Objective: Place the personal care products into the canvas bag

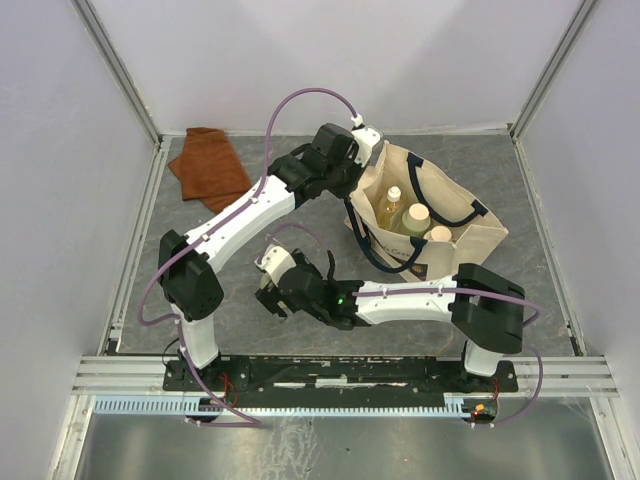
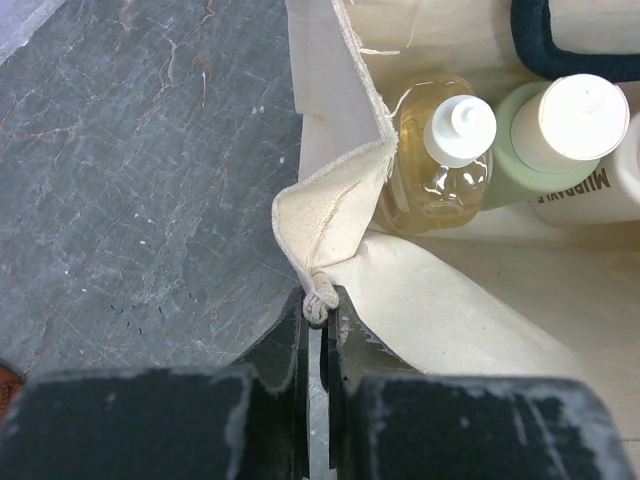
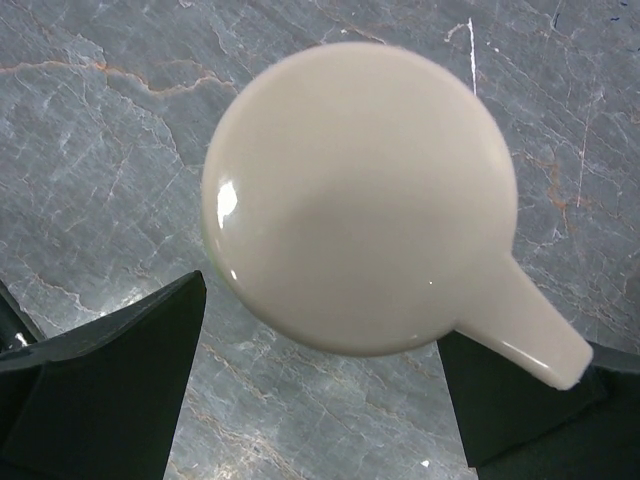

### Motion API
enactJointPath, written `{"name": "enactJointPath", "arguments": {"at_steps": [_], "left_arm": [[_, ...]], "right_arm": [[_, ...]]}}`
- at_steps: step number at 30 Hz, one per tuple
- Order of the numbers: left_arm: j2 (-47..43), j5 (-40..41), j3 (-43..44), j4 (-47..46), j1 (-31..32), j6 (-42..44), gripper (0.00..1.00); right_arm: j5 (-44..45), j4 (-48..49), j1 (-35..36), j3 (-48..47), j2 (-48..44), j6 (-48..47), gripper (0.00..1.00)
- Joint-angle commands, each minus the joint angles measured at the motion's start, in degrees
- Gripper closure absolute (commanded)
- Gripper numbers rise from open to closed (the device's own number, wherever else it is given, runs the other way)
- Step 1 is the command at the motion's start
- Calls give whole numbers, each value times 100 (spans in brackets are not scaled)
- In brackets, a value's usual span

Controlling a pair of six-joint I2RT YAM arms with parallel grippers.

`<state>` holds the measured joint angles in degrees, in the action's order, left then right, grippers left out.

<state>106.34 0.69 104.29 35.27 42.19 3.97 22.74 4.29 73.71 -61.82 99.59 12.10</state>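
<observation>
The cream cap looks very large in the wrist view. My right gripper next needs to go up with a slight tilt and close on the bottle under that cap.
The canvas bag (image 1: 470,240) stands open at the back right, navy handles draped over it. Three bottles stand inside: the amber one (image 1: 391,208), a pale green cream-capped one (image 1: 418,218) and a cream-white one (image 1: 440,235). My left gripper (image 1: 362,150) is shut on the rim at the bag's left end (image 2: 316,300). Its wrist view shows the amber bottle (image 2: 440,160) and the green one (image 2: 560,130) just inside. My right gripper (image 1: 272,295) is low over the table's middle. Its fingers straddle the spout-capped bottle (image 3: 360,195), whose cream cap hides the body and the contact.
A rust-brown folded cloth (image 1: 208,165) lies at the back left corner. Metal rails run along the table's left, right and near edges. The right arm's forearm (image 1: 420,295) stretches across just in front of the bag.
</observation>
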Motion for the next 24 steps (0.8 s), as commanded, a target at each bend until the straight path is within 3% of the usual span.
{"name": "enactJointPath", "arguments": {"at_steps": [1,24], "left_arm": [[-281,1,166,176,-81,263,97],[-403,8,-117,45,-89,245,97]], "right_arm": [[-31,615,-15,-282,87,-102,1],[244,1590,41,32,-512,518,0]]}}
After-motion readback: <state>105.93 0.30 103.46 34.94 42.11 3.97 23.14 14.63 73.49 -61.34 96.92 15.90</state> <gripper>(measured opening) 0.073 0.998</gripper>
